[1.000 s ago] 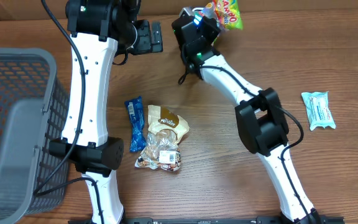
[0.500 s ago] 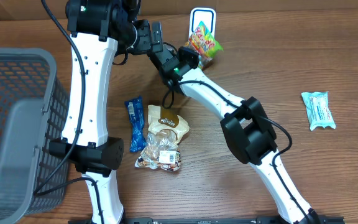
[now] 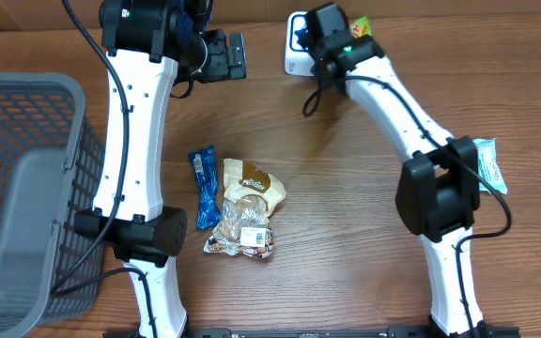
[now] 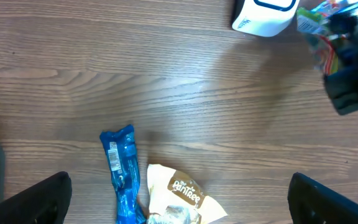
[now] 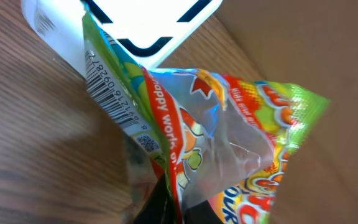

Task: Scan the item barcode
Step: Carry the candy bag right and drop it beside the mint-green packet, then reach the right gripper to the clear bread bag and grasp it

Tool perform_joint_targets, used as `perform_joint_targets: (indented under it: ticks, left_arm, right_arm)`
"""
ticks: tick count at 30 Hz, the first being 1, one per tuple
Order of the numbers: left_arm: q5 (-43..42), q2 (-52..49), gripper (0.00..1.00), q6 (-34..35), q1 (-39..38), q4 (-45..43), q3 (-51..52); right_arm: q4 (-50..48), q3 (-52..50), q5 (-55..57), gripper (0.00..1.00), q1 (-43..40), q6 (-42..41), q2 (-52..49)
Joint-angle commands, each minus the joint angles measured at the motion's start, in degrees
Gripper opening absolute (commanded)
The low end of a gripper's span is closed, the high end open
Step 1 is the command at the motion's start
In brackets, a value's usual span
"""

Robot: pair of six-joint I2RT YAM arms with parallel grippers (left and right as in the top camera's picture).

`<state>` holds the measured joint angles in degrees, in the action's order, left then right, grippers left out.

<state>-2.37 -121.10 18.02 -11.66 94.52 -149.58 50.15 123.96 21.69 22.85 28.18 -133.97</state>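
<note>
My right gripper lifts next, swings back toward the teal packet and lowers beside it, since the candy bag's barcode is at the scanner point(image 3: 296, 45).
My right gripper point(image 3: 334, 38) is shut on a bright candy bag point(image 3: 361, 25) at the back of the table, right beside the white scanner point(image 3: 296, 45). In the right wrist view the bag point(image 5: 241, 124) fills the frame. Its barcode strip point(image 5: 112, 93) faces the wrist camera, clear of the scanner's white face point(image 5: 148, 22), and my right gripper point(image 5: 188, 208) pinches the bag's lower edge. My left gripper point(image 3: 224, 54) hangs open and empty to the left of the scanner. In its own view the left gripper point(image 4: 179, 202) stands wide, high above the table, with the scanner point(image 4: 263, 15) and bag point(image 4: 316, 28) at top right.
A blue snack bar point(image 3: 202, 186) and a tan Pantree bag point(image 3: 248, 202) lie mid-table, also seen from the left wrist as the bar point(image 4: 122, 171) and the bag point(image 4: 179, 196). A teal packet point(image 3: 487, 164) lies far right. A grey mesh basket point(image 3: 26, 188) fills the left side.
The right arm swung the candy bag left toward the left gripper, then back right to the scanner's right side. The left arm has not moved.
</note>
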Motion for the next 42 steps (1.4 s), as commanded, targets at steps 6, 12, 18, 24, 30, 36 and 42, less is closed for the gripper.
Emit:
perform_joint_targets:
  ticks: [6,12,18,24,30,36,42]
  left_arm:
    - [-0.22,-0.39,1.0,0.2,-0.5,-0.11,-0.24]
    - [-0.22,-0.39,1.0,0.2,-0.5,-0.11,-0.24]
    - [-0.2,-0.39,1.0,0.17,-0.5,-0.11,-0.24]
    - [0.26,0.04,1.0,-0.96,-0.35,-1.77,-0.52]
    - [9.46,7.15,1.0,2.91,3.34,2.29,-2.73]
    - [13.51,17.92,1.0,5.16,7.67,2.29,-2.73]
    - [13.42,20.5,1.0,3.19,13.9,2.29,-1.46]
  right_arm:
    - [20.63,0.76,-25.49,0.04,-15.89,-24.26,30.82]
    - [37.0,-1.75,-28.41,0.04,-32.26,-33.07,31.67]
    - [34.12,-18.6,-28.2,0.04,-46.05,-41.18,31.61]
    - [20.09,-35.54,-27.78,0.18,-48.85,-43.41,31.61]
    - [18.95,-35.54,-32.41,0.49,-48.85,-41.33,31.65]
    - [19.54,-32.33,-60.3,0.57,-46.69,-33.7,31.87]
    - [15.82,-32.41,-54.82,0.68,-27.85,-37.48,31.85]
